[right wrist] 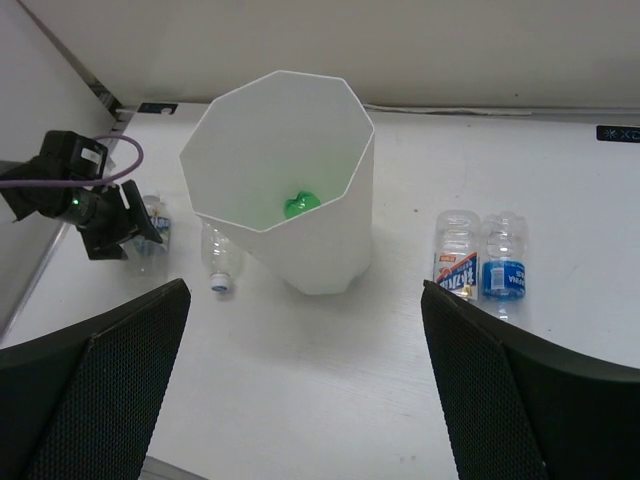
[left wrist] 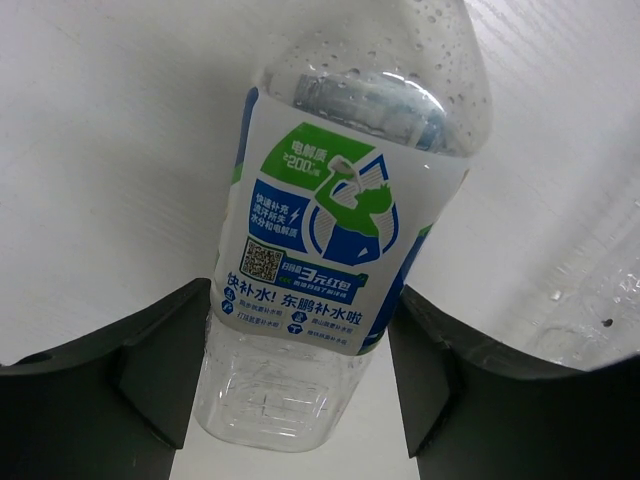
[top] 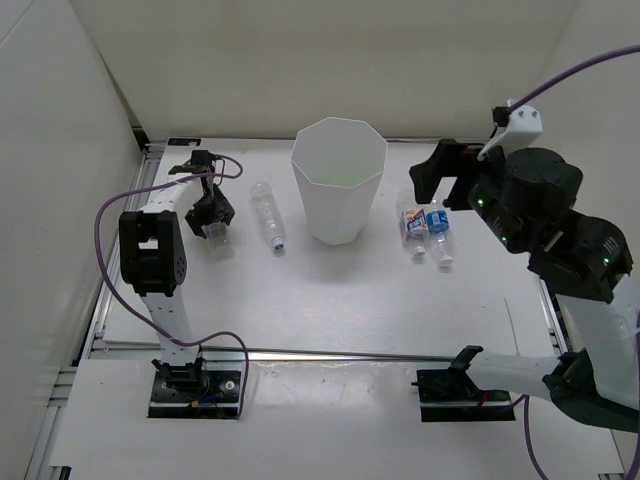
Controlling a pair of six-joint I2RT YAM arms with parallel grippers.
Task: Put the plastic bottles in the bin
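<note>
My left gripper lifts high, to the right in the top view, and releases over the bin's opening next, since the bin's sides block a low path.
The white faceted bin [top: 340,205] stands mid-table, with the green bottle [right wrist: 300,203] lying inside it. My left gripper [top: 210,214] sits at the far left. Its fingers [left wrist: 150,370] press both sides of a clear bottle with a green, blue and white label [left wrist: 320,240], near its base. An unlabelled clear bottle [top: 268,216] lies between that one and the bin. Two labelled bottles [top: 412,228] [top: 440,232] lie side by side right of the bin. My right gripper [top: 450,175] is open and empty, held high above them, and looks down on the bin [right wrist: 320,250].
A white back wall and left side wall close the table in. A metal rail [top: 330,352] runs along the near edge in front of both arm bases. A purple cable [top: 110,210] loops off the left arm.
</note>
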